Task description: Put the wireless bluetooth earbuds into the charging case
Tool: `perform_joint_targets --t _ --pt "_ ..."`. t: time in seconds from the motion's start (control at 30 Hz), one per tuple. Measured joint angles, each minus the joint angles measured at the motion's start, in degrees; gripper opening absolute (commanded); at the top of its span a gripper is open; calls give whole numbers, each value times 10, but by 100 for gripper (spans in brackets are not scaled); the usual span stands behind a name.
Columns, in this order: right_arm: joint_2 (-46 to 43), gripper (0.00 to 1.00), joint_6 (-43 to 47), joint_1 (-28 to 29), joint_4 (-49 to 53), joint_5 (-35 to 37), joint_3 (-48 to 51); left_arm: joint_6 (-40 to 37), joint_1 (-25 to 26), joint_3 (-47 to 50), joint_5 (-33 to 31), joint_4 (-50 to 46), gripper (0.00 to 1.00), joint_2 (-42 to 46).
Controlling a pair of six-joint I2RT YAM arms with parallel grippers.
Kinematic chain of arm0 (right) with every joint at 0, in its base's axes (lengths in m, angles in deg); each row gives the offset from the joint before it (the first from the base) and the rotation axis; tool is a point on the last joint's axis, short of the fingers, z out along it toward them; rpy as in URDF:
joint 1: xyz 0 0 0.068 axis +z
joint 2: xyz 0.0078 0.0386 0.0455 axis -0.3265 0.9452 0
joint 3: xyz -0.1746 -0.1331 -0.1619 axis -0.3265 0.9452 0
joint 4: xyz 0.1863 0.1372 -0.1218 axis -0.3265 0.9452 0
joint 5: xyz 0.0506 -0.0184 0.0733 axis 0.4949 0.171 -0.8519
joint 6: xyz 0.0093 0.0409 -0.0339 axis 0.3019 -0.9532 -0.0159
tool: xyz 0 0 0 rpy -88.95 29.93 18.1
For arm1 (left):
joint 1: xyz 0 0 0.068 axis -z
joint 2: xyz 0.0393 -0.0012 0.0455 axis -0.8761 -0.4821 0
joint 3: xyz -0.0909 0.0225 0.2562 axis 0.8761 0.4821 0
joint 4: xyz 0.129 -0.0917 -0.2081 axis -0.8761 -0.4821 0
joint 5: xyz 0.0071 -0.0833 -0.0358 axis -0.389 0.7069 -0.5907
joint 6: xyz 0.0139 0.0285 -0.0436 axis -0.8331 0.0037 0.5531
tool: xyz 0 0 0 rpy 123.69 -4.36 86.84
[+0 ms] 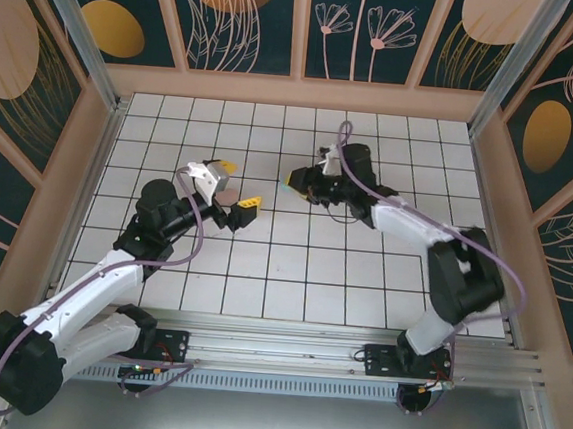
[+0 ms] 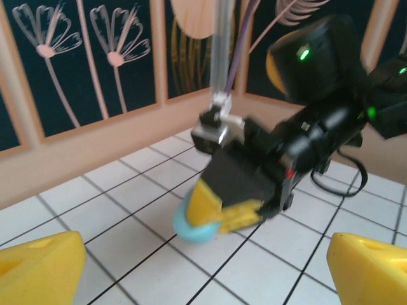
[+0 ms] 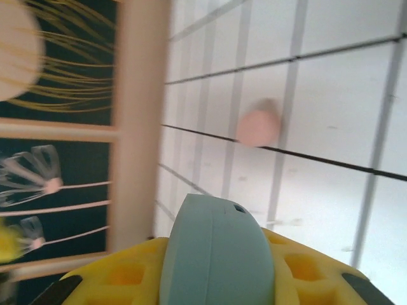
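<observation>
My right gripper is still high above the bare white tiles, so next it will lower the teal-blue case (image 3: 216, 254) until the case meets the clear spot and let go of it there.
My right gripper (image 1: 297, 182) is shut on a teal-blue oval charging case (image 3: 216, 254), which stands on edge between its yellow fingers (image 3: 299, 270). In the left wrist view the same case (image 2: 191, 227) pokes out below the right gripper (image 2: 222, 210), still high above the white tiles. My left gripper (image 1: 239, 185) is open, with its yellow fingertips (image 2: 38, 267) wide apart and nothing between them. A pale pink oval case (image 1: 226, 198) lies on the tiles by the left gripper and looks blurred in the right wrist view (image 3: 257, 127). The earbuds are out of view.
The white tiled floor (image 1: 292, 265) is ringed by a low wooden wall (image 1: 297, 93) with dark flower panels behind it. The two grippers face each other near the middle, about one tile apart. A black cable (image 2: 356, 175) trails behind the right wrist.
</observation>
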Motion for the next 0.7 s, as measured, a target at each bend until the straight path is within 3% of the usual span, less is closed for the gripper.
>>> perform_joint_targets --t 0.13,0.4,0.57,0.7 --pt "127 9 36 0 23 -4 -44 0 0 3 -30 -18 99 10" --pt "266 11 94 -13 58 -35 -154 0 0 29 -71 -38 99 45" --pt "268 23 133 -25 84 -30 -167 0 0 34 -90 -50 99 47" --pt "268 46 165 -28 130 -15 -186 0 0 34 -112 -56 99 45"
